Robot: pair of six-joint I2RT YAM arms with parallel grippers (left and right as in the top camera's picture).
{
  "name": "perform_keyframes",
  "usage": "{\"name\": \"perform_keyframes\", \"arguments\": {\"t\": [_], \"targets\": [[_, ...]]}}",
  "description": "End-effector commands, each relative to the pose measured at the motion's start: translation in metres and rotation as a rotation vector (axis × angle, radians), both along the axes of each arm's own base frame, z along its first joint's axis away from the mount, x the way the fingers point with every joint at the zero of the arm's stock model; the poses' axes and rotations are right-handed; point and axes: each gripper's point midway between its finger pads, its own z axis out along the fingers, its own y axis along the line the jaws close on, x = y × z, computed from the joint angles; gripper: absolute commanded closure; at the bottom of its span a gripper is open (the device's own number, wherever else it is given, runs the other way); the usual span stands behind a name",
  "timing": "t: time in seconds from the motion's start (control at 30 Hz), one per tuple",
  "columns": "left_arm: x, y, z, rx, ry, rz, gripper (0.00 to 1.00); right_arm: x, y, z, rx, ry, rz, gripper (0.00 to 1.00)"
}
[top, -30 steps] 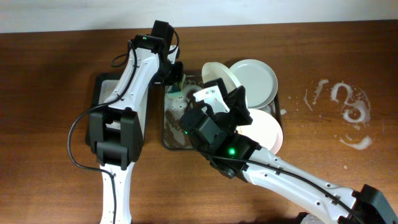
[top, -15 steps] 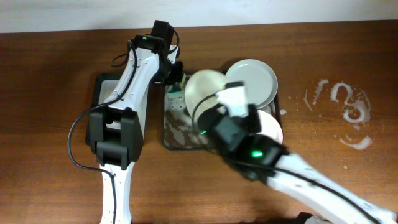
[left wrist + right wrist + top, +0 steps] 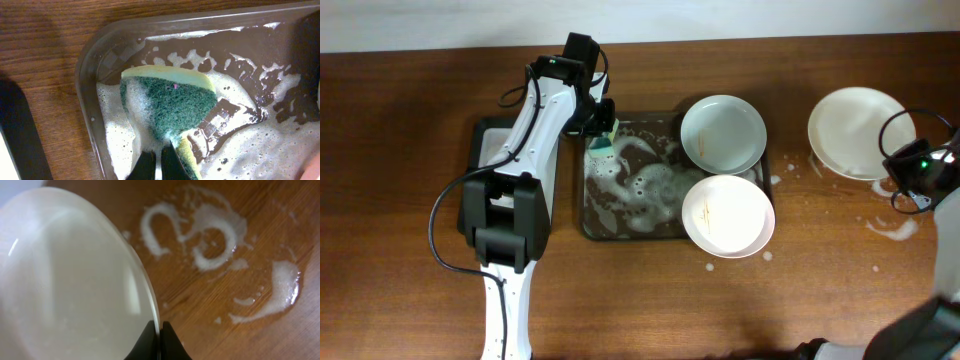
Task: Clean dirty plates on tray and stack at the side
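My right gripper lowers the plate onto the suds-smeared tabletop below it next and releases the plate's rim, since this spot is clear of the tray.
The dark tray (image 3: 588,210), wet with white suds, lies mid-table. Two white plates rest on its right part: one at the back (image 3: 723,133), one at the front (image 3: 727,215) with faint orange marks. My right gripper (image 3: 898,172) is shut on the rim of a third white plate (image 3: 850,132) and holds it over the table at the right, above suds marks; it shows in the right wrist view (image 3: 65,280), the jaws (image 3: 159,330) pinching its edge. My left gripper (image 3: 603,128) is shut on a green sponge (image 3: 167,102) in the tray's back left corner (image 3: 95,55).
A smaller dark tray (image 3: 485,140) lies left of the wet tray, partly under my left arm. White suds smears (image 3: 880,170) mark the wooden table at the right, also in the right wrist view (image 3: 215,235). The table's back edge meets a white wall.
My right arm has swung from over the tray to the far right, carrying the third plate with it. The tray's two plates are now uncovered. The left arm has not moved.
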Motion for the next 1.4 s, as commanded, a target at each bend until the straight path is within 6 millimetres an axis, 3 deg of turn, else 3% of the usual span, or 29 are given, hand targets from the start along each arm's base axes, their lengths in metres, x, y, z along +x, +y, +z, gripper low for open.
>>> {"name": "perform_keyframes", "arguments": {"t": [0.0,0.13,0.23,0.3,0.37,0.4,0.43,0.5,0.6,0.7,0.77,0.8,0.83,0.9,0.97,1.17,1.3,1.37], "targets": [[0.002,-0.001,0.000,-0.013,0.002,0.011,0.99,0.001,-0.025,-0.047,0.103,0.037,-0.061,0.96],[0.002,-0.001,0.000,-0.013,0.002,0.012,0.99,-0.009,-0.059,-0.095,0.147,0.087,-0.142,0.96],[0.002,-0.001,0.000,-0.013,0.002,0.011,0.99,-0.018,-0.081,-0.106,0.145,0.080,-0.192,0.96],[0.003,-0.001,0.000,-0.014,-0.002,0.011,0.99,-0.020,-0.085,-0.106,0.134,0.082,-0.202,0.96],[0.003,-0.002,0.001,-0.015,-0.005,0.012,0.99,-0.019,-0.085,-0.106,0.125,0.083,-0.192,0.77],[0.003,-0.001,0.000,-0.014,-0.004,0.011,0.99,-0.018,-0.085,-0.105,0.124,0.079,-0.191,0.56],[0.003,-0.001,0.000,-0.014,-0.002,0.011,0.99,-0.017,-0.085,-0.105,0.127,0.073,-0.187,0.44],[0.002,-0.001,0.000,-0.014,-0.001,0.012,0.99,-0.006,-0.075,-0.097,0.155,0.020,-0.102,0.34],[0.002,-0.001,0.000,-0.013,0.003,0.012,0.99,0.012,-0.058,-0.059,0.213,-0.104,-0.013,0.28],[0.001,-0.001,0.000,-0.012,0.007,0.012,0.99,0.015,-0.035,0.001,0.168,-0.157,0.086,0.30],[-0.001,0.000,0.000,-0.010,0.013,0.011,0.99,0.016,0.003,0.056,0.116,-0.223,0.224,0.30],[-0.001,0.000,0.000,-0.010,0.013,0.011,0.99,0.013,0.020,0.072,0.099,-0.235,0.261,0.30],[-0.001,0.000,0.000,-0.010,0.012,0.011,0.99,0.010,0.045,0.086,0.086,-0.239,0.310,0.30],[-0.001,0.000,0.000,-0.010,0.013,0.011,0.99,0.004,0.082,0.093,0.079,-0.215,0.420,0.30],[-0.002,0.000,-0.001,-0.009,0.018,0.012,0.99,-0.010,0.118,0.069,0.103,-0.072,0.515,0.30],[-0.004,0.000,-0.001,-0.007,0.024,0.011,0.99,-0.038,0.157,-0.016,0.070,0.337,0.697,0.36],[-0.009,-0.002,-0.002,-0.002,0.041,0.005,0.99,-0.049,0.181,-0.076,0.135,0.525,0.777,0.46],[-0.009,-0.003,-0.002,-0.002,0.042,0.002,0.99,-0.048,0.189,-0.094,0.153,0.567,0.802,0.55]]}}
